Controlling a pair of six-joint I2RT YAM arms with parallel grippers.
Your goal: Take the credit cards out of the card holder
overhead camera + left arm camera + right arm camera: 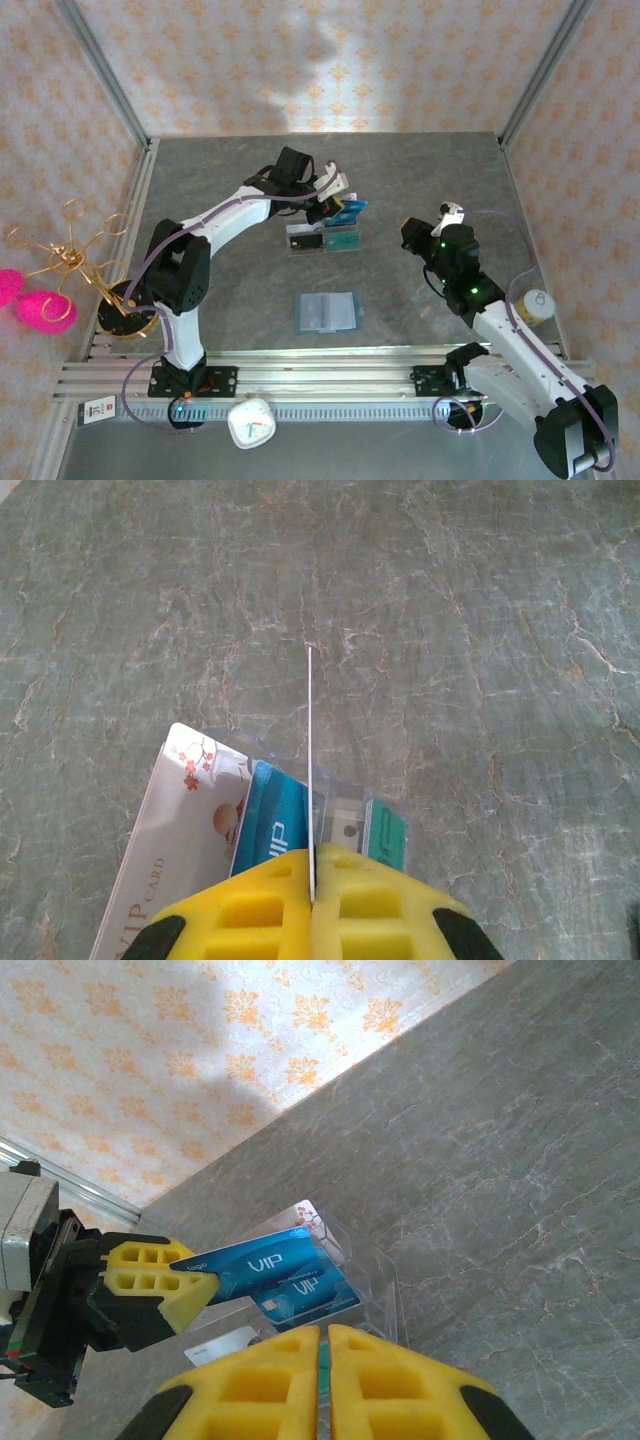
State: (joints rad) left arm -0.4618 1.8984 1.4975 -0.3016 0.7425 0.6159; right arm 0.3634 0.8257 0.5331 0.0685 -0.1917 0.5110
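My left gripper still has the bright blue credit card hanging above the tray, so next it needs to go down toward the other blue card (345, 218) (274, 815) below it and let go.
My left gripper (312, 858) is shut on a bright blue credit card (250, 1258). The card shows edge-on as a thin line (310, 770) and hangs just over the clear tray (325, 240). Under it in the tray lie a silvery credit card with red blossoms (190, 820), another blue card (275, 825) and a teal-green card (386, 835). The card holder (326, 311) lies open and flat on the table, nearer the arm bases than the tray. My right gripper (325, 1335) is shut with nothing between its fingers and hovers at the tray's right side, pointing at it.
A gold wire stand with pink balls (45, 290) sits on the table at its left edge. A white round timer (252, 422) lies by the near rail, and a small cream object (537, 304) sits at the right. Patterned walls close in the far side.
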